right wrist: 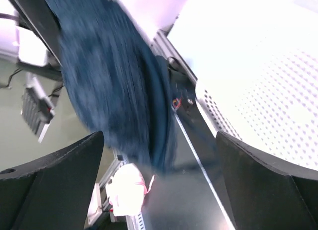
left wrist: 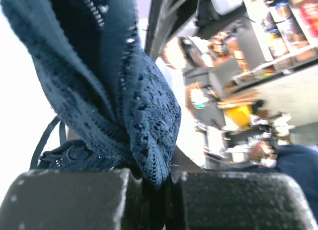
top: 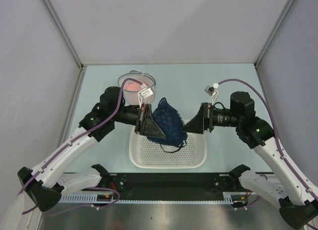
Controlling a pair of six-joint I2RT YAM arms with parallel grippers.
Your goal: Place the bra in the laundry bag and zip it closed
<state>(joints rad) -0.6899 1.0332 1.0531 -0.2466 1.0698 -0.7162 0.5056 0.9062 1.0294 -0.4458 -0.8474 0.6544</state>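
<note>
The right gripper slides to the left in the top view next and closes on the bra's loose edge point(top: 181, 135) point(right wrist: 158, 133), which hangs there opposite my left gripper's hold.
The bra point(top: 168, 121) is dark blue lace and hangs over the white basket with its straps trailing down. My left gripper point(top: 155, 129) is shut on its edge; the left wrist view shows the lace point(left wrist: 114, 91) pinched between the black pads, gripper point(left wrist: 155, 195). My right gripper point(top: 191, 124) is open just right of the bra, apart from it. In the right wrist view the blurred bra point(right wrist: 109, 81) hangs ahead of the spread gripper point(right wrist: 159, 185). The laundry bag point(top: 136, 86), a round white mesh pouch with something pinkish inside, stands behind my left arm.
A white perforated plastic basket point(top: 169, 163) lies at the near middle under the bra, also in the right wrist view point(right wrist: 268, 91). White walls enclose the pale table on three sides. A black rail point(top: 169, 183) runs along the near edge.
</note>
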